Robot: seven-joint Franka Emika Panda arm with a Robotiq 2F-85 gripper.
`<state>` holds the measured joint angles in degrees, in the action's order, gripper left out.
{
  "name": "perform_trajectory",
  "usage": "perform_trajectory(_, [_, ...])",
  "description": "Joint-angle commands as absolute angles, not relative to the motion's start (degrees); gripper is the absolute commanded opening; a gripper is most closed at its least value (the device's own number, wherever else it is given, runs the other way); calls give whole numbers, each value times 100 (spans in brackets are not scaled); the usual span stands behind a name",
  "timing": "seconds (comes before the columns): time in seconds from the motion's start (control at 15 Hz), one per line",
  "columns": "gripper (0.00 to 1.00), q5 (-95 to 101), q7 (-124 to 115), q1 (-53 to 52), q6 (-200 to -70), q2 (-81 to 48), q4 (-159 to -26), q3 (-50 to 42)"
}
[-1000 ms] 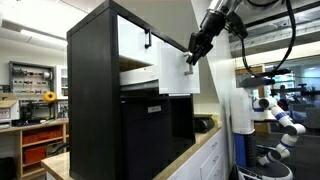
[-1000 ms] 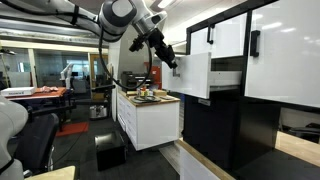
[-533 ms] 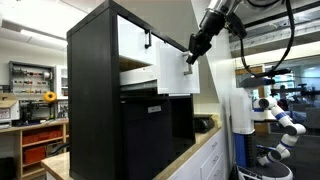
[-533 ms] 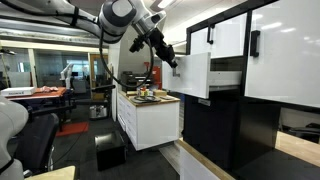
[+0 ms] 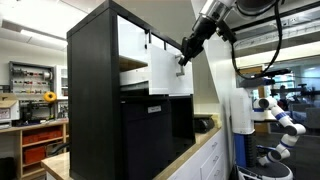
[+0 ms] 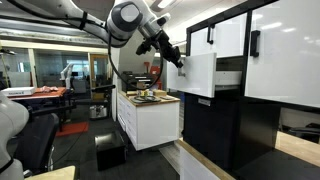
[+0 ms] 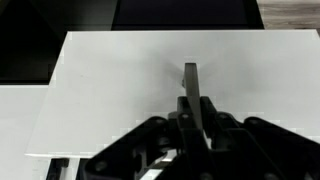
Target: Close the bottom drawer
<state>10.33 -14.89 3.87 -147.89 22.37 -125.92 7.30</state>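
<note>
The drawer [image 5: 165, 78] is part way out, so I should next use my gripper to push the handle outward to the cabinet's open bay [image 5: 130, 64], which is outward of it, and let go.
The bottom drawer [image 5: 165, 78] is the lower white front of the tall black cabinet [image 5: 92, 95]. It stands pulled part way out, its pale box side showing in an exterior view [image 6: 228, 76]. Its white front [image 6: 200, 75] fills the wrist view [image 7: 110, 95], with the small dark handle [image 7: 190, 76] at the middle. My gripper [image 5: 183, 58] is at the drawer front, also in the other exterior view [image 6: 177, 62]. In the wrist view the fingers [image 7: 196, 112] are shut on the handle.
The matching upper white front [image 5: 133, 38] is closed above the drawer. A large black panel [image 5: 145, 135] is below it. A white counter [image 6: 150, 118] with small items stands beside the cabinet. A white robot arm [image 5: 278, 112] stands at the back.
The drawer has slid some way in toward the cabinet, and my gripper has moved with it at the front.
</note>
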Motion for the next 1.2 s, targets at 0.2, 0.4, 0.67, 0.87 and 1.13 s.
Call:
perform_trajectory(0.2, [5, 1436, -1705, 479, -15073, 1045, -11447, 830])
perform_trajectory(0.4, [5, 1539, -1755, 386, -15036, 514, -10857, 766])
perform_trajectory(0.67, [5, 1634, -1813, 220, -14981, -133, -10127, 637])
perform_trajectory(0.87, [5, 1598, -1800, 85, -14975, -524, -9693, 519])
perform_trajectory(1.13, [47, 1641, -1782, -148, -14427, -539, -9457, 394])
